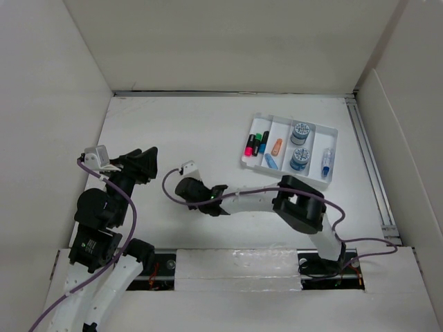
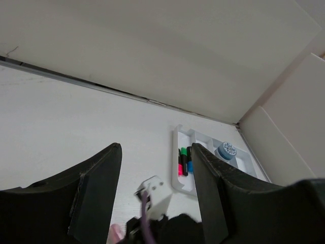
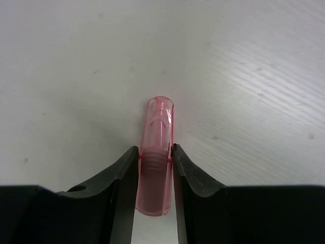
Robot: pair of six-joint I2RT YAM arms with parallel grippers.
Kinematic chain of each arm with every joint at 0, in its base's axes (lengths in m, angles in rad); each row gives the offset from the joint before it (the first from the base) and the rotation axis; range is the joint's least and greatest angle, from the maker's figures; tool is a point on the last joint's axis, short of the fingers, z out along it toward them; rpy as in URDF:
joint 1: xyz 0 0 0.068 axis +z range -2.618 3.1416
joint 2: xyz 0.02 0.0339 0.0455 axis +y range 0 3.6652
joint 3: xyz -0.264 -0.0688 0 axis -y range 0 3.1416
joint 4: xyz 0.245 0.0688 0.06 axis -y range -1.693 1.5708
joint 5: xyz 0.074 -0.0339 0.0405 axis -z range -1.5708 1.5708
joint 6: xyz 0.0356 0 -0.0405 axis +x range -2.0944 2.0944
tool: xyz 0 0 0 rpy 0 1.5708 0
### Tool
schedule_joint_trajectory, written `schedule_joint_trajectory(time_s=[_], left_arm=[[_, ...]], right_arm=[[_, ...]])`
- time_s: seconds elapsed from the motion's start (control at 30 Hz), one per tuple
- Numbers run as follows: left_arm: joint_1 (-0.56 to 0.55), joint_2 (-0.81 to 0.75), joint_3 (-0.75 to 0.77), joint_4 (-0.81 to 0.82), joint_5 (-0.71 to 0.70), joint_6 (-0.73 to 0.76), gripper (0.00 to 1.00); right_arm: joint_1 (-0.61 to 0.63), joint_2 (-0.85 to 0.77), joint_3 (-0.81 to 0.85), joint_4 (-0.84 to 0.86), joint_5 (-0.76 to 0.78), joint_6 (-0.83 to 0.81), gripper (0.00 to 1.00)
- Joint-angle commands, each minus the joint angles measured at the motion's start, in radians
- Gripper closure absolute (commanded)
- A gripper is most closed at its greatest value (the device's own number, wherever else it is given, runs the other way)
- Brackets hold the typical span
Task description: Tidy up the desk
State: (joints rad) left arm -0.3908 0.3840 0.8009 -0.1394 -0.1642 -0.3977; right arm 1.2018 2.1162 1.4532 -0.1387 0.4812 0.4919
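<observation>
The right gripper lifts the pink tube (image 3: 158, 129) outward over the tray section with small orange and blue items next, then lowers it to release.
My right gripper (image 3: 155, 150) is shut on a translucent pink cap-like tube (image 3: 158, 129), held low over the white desk (image 1: 173, 131); I cannot tell whether it touches the surface. In the top view this gripper (image 1: 181, 187) is at the desk's middle-left. My left gripper (image 1: 150, 161) is open and empty, just left of the right gripper and raised. In the left wrist view its fingers (image 2: 208, 168) frame the right wrist's white camera block (image 2: 155, 194). The white tray (image 1: 246, 160) stands far right.
The tray (image 2: 175, 152) holds pink, green and blue markers (image 1: 256, 144), small orange and blue items (image 1: 275, 152), two round blue-grey containers (image 1: 300, 144) and a blue-capped tube (image 1: 327, 163). Tall off-white panels wall the desk. A metal rail (image 1: 370, 162) runs along the right edge.
</observation>
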Motion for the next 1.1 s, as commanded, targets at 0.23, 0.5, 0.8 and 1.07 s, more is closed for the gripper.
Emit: schedule_joint_trajectory(time_s=[0.23, 0.5, 0.8, 1.07], left_arm=[[0.004, 0.105, 0.020, 0.051, 0.133, 0.031, 0.47], [0.004, 0.131, 0.018, 0.049, 0.146, 0.037, 0.47], [0.004, 0.153, 0.018, 0.057, 0.157, 0.043, 0.46], [0.004, 0.161, 0.018, 0.061, 0.155, 0.045, 0.44]], right_arm=[[-0.393, -0.476, -0.344, 0.099, -0.084, 0.073, 0.88], [-0.685, -0.518, -0.418, 0.099, -0.098, 0.071, 0.88], [-0.786, -0.450, -0.396, 0.091, -0.168, 0.105, 0.68], [-0.762, -0.538, -0.413, 0.114, -0.151, 0.096, 0.11]])
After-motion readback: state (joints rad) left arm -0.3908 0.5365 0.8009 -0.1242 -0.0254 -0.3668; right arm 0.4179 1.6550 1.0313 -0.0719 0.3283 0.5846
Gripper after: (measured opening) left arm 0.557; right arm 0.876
